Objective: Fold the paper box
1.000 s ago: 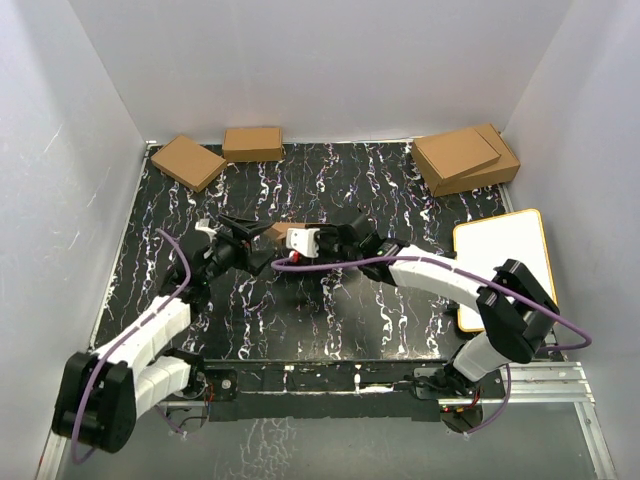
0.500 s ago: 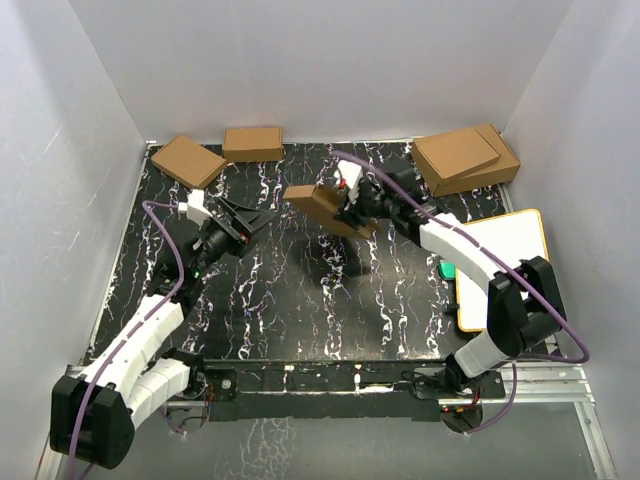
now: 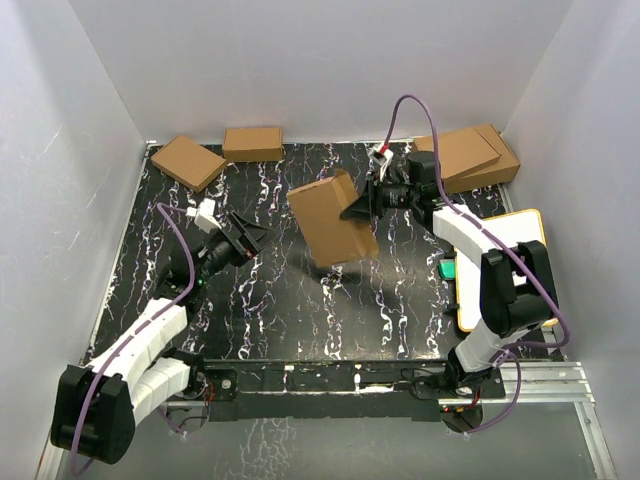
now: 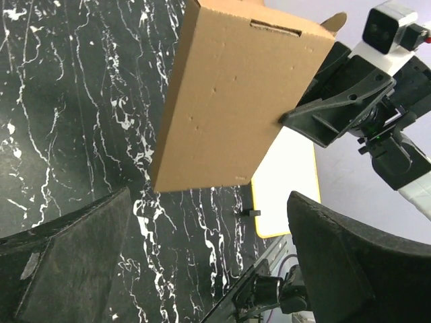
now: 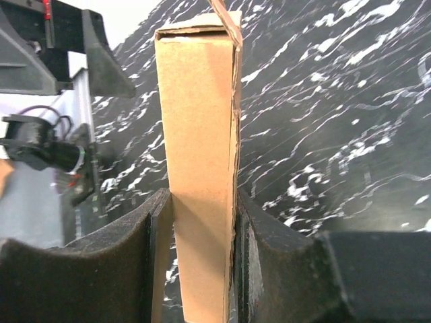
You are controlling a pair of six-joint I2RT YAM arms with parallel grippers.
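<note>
I need to lower the tilted paper box with my right gripper onto the bare middle of the table and release it, because that spot is below the gripper.
The paper box [image 3: 330, 220] is a thin brown cardboard mailer with its flap open, held in the air above the middle of the black marbled table [image 3: 300, 320], tilted, its broad face towards the camera. My right gripper [image 3: 362, 205] is shut on its right edge. The right wrist view shows the box [image 5: 199, 134] edge-on, clamped between both pads [image 5: 156, 262]. My left gripper [image 3: 250, 235] stands open to the left of the box, apart from it, with nothing between its fingers. The left wrist view shows the box [image 4: 236, 101] ahead of and above the open left gripper [image 4: 209, 235].
Two small brown boxes [image 3: 188, 161] [image 3: 252, 143] lie at the back left. Two larger stacked brown boxes [image 3: 465, 158] sit at the back right. A white board with a yellow rim [image 3: 500, 265] lies on the right, with a small green thing [image 3: 447, 270] at its left edge. White walls close in three sides.
My right gripper has lifted the box from the table's middle, up and towards the back right. My left gripper has stayed open and almost in place.
</note>
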